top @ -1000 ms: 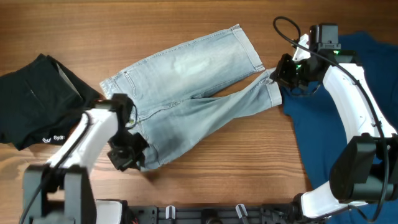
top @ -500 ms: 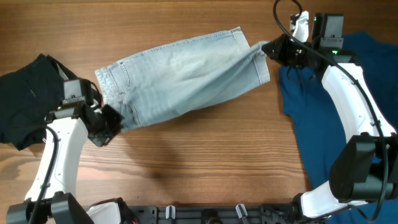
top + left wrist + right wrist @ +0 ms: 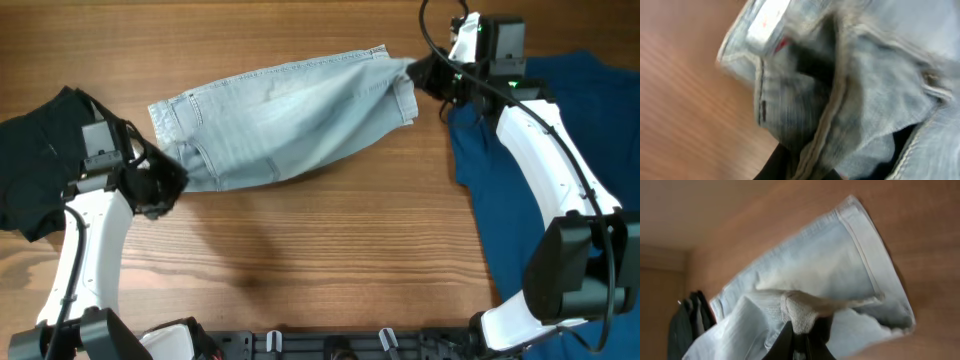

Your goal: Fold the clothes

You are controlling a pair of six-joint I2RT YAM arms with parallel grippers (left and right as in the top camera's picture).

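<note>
The leg hem goes back with my right gripper toward the bare wood beside the dark-blue garment next and is released there, since it still overlaps the other leg.
The pale blue denim jeans lie folded lengthwise across the far middle of the table, waist at the left, hems at the right. My left gripper is shut on the jeans' waist end; the left wrist view shows bunched denim between its fingers. My right gripper is shut on a leg hem at the jeans' right end; the right wrist view shows the hem cloth pinched in its jaws. The black garment with small white lettering lies at the left. The dark-blue garment lies at the right under my right arm.
The wooden table is bare in the front middle. A black cable loops above my right wrist. The arm bases stand at the front edge.
Both grippers have carried the jeans' lower leg and waist edge away from me over the upper leg. The jeans went from spread to folded lengthwise. The left arm moved back and left, the right moved back less far.
</note>
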